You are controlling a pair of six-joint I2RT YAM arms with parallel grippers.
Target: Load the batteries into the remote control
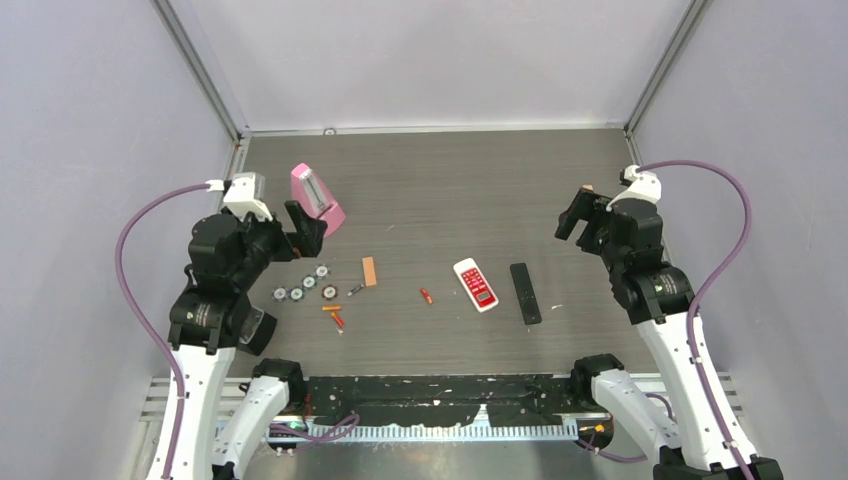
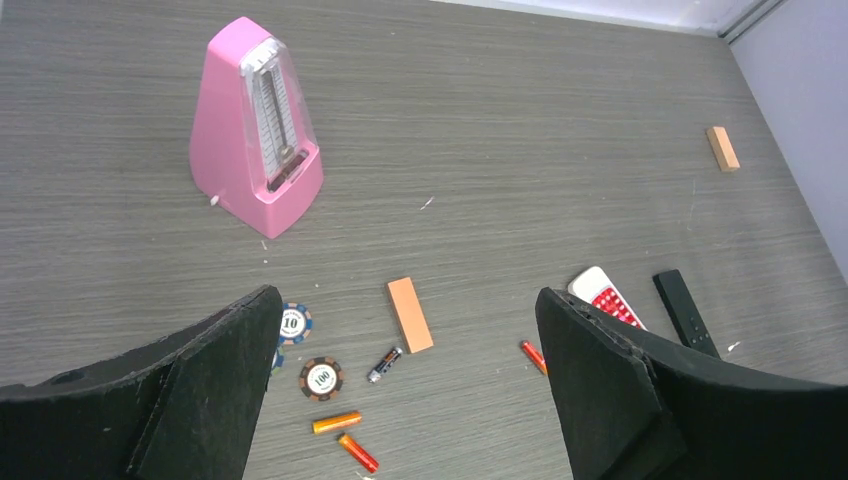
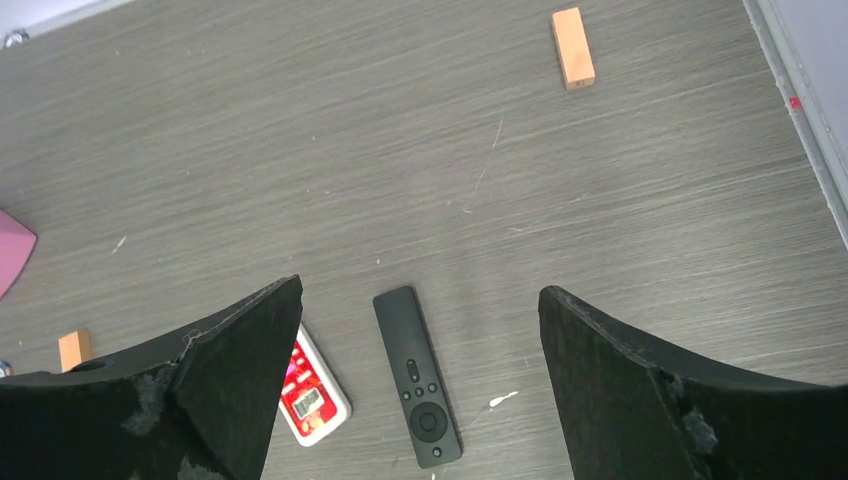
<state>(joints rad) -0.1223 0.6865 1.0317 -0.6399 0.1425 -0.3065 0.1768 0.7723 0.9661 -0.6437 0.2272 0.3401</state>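
Observation:
I will next lower my right gripper to the left in the top view, onto the white remote's red side (image 1: 478,284) (image 3: 304,385), since the white remote lies below it there.
Several small batteries lie on the table left of centre: an orange one (image 1: 331,308) (image 2: 336,422), a red one (image 1: 338,320) (image 2: 358,453), a dark one (image 1: 355,289) (image 2: 384,364) and another red one (image 1: 427,296) (image 2: 533,356). A white remote with a red face (image 1: 476,284) (image 3: 313,395) and a black remote (image 1: 525,292) (image 3: 417,375) lie side by side right of centre. My left gripper (image 1: 305,228) (image 2: 405,330) is open and empty, raised above the table behind the batteries. My right gripper (image 1: 580,215) (image 3: 420,295) is open and empty, raised behind the remotes.
A pink metronome (image 1: 317,199) (image 2: 258,130) stands at the back left, next to my left gripper. Several poker chips (image 1: 300,288) (image 2: 321,378) lie left of the batteries. One tan block (image 1: 370,271) (image 2: 410,314) lies among the batteries, another (image 3: 572,47) at the back right.

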